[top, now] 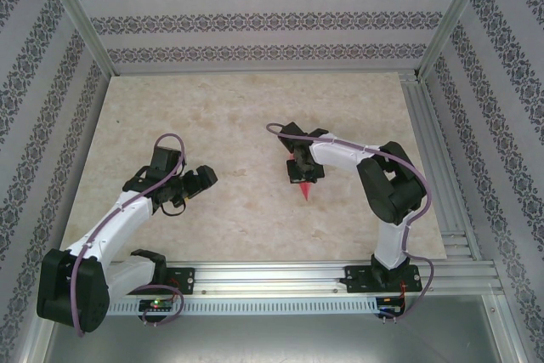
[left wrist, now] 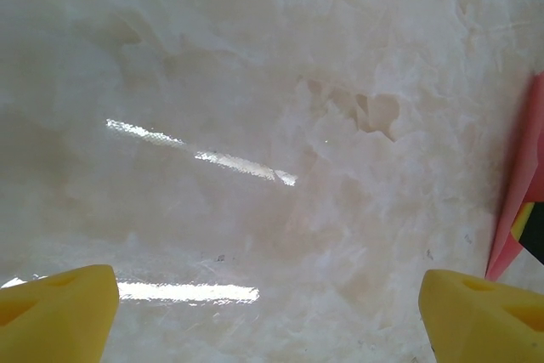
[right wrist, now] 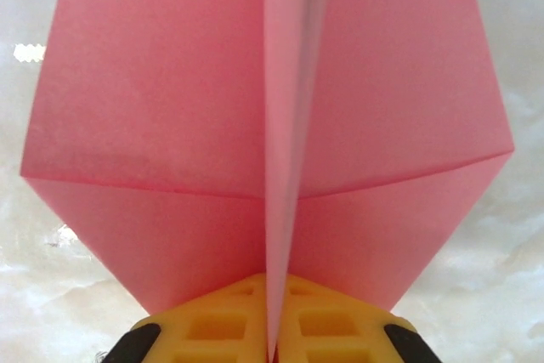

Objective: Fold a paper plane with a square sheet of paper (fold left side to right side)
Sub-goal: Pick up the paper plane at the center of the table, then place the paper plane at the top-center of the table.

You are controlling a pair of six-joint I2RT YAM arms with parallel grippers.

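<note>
The paper plane's centre fold goes outward in my right gripper next, for release on the bare far tabletop, because that part outward of the gripper lies empty.
The square sheet of paper is folded into a pink-red paper plane [right wrist: 161, 108] with two wings spread flat and a raised centre fold. My right gripper [right wrist: 272, 333] is shut on that centre fold, its yellow fingers [right wrist: 212, 325] pressed together on it. In the top view the right gripper [top: 303, 169] is near the table's middle, and the paper plane's point [top: 303, 191] sticks out toward the near edge. My left gripper [top: 197, 183] stands open to the left of it, over bare table. The left wrist view has the left gripper [left wrist: 268, 299] with nothing between its yellow fingers [left wrist: 59, 312], and the paper plane's edge [left wrist: 520, 184] at the far right.
The marble-patterned table [top: 238, 116] is walled by patterned panels on three sides. An aluminium rail [top: 280, 276] runs along the near edge under both arm bases. A metal frame strip [top: 433, 150] borders the right side.
</note>
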